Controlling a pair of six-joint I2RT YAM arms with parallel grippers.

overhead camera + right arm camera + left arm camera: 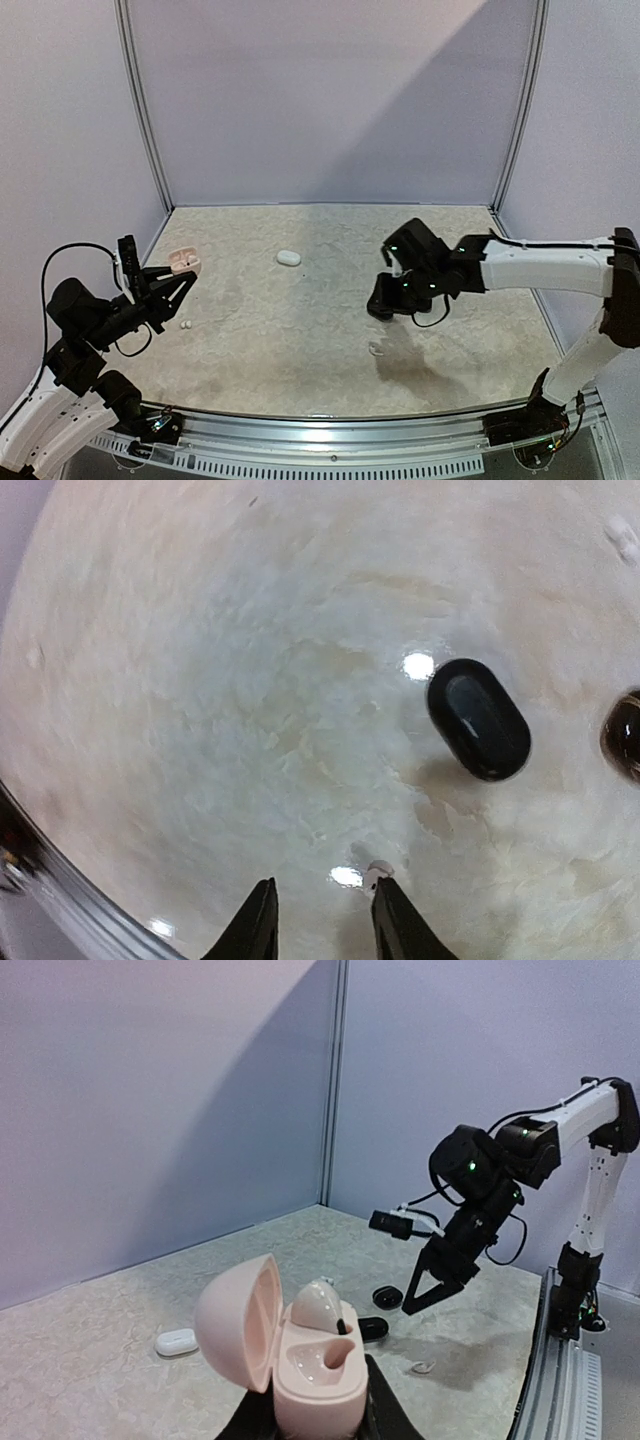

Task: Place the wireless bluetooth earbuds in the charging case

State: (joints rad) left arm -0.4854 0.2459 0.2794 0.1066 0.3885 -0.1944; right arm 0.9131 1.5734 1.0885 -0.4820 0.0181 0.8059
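I should move my right gripper down toward the near bar, with its fingers open around the small white earbud on top of the table, because the case's near socket is empty.
My left gripper (318,1415) is shut on a pink charging case (310,1370) and holds it upright off the table with its lid open. A pale glossy earbud (320,1305) sits in the far socket, and the near socket is empty. The same case (183,262) shows at the left gripper (178,285) in the top view. My right gripper (322,900) hangs open above the table with nothing between its fingers. A small white earbud (378,872) lies on the table just past its right fingertip, also visible as a white earbud (377,349) below the right gripper (385,305). Another white earbud (183,323) lies near the left arm.
Two black oval cases (478,718) (625,735) lie on the table beyond the right gripper. A closed white case (289,257) rests at mid-back. Lilac walls enclose the table on three sides, and a metal rail (330,425) runs along the near edge.
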